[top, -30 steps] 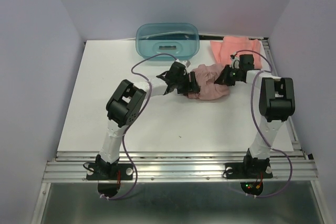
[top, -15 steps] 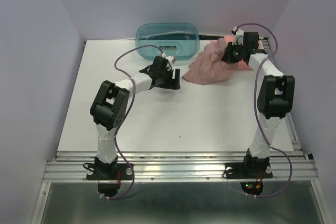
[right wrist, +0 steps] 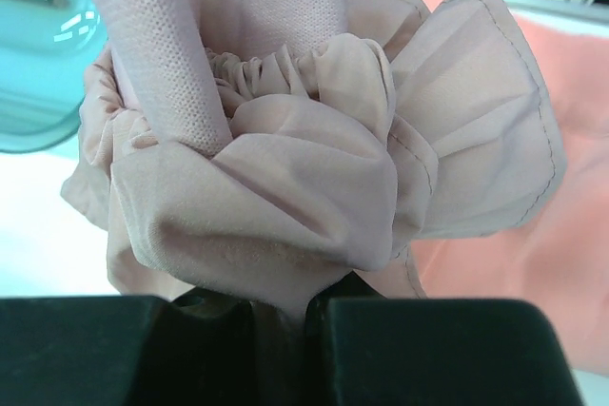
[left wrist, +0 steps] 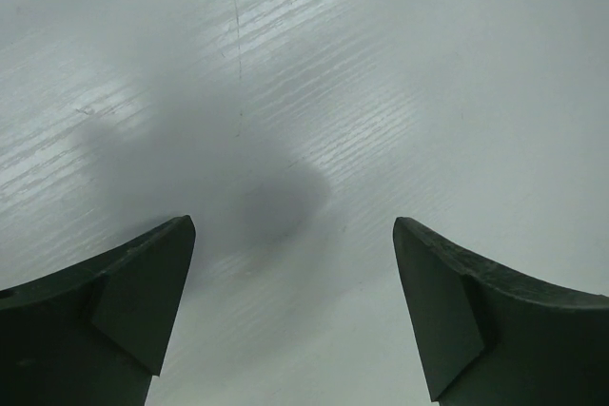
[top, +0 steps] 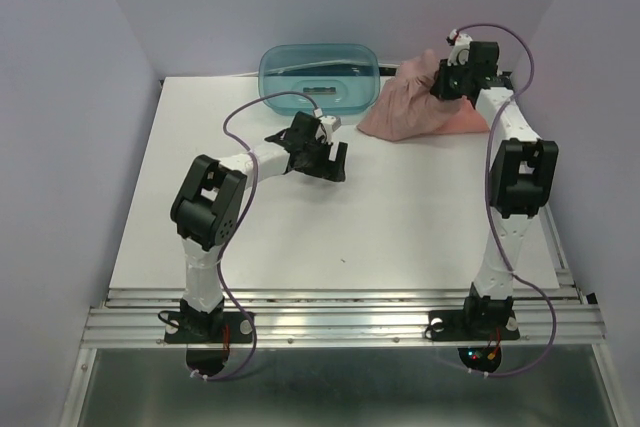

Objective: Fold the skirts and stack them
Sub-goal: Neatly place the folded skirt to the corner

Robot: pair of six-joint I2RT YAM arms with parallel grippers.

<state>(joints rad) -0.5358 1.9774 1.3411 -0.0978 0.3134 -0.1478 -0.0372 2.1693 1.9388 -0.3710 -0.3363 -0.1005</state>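
Note:
My right gripper carries the mauve-pink skirt's fold toward the coral skirt [top: 465, 120] [right wrist: 519, 268] next, since that lies below and to its right in the top view. It then lowers the fold and releases.
My right gripper [top: 447, 80] is shut on a bunched part of the mauve-pink skirt [top: 408, 107] and holds it up at the back right of the table. The cloth hangs down and spreads over the coral-salmon skirt [top: 470, 123], which shows only as a strip at the lower right. In the right wrist view the gripper [right wrist: 282, 330] pinches the gathered mauve skirt [right wrist: 285, 187], with the coral skirt [right wrist: 571, 225] flat behind it. My left gripper [top: 331, 158] is open and empty over bare table, left of the skirts. The left wrist view shows the gripper [left wrist: 295, 311] with only the tabletop between its fingers.
A translucent teal tub [top: 318, 75] stands at the back middle, just left of the hanging mauve skirt; it also shows in the right wrist view [right wrist: 38, 64]. A metal rail [top: 520, 97] runs along the table's right edge. Purple walls close in both sides.
My right gripper has carried the mauve skirt from the table's middle up and back right, over the coral skirt. My left gripper has let go of it and drawn back left.

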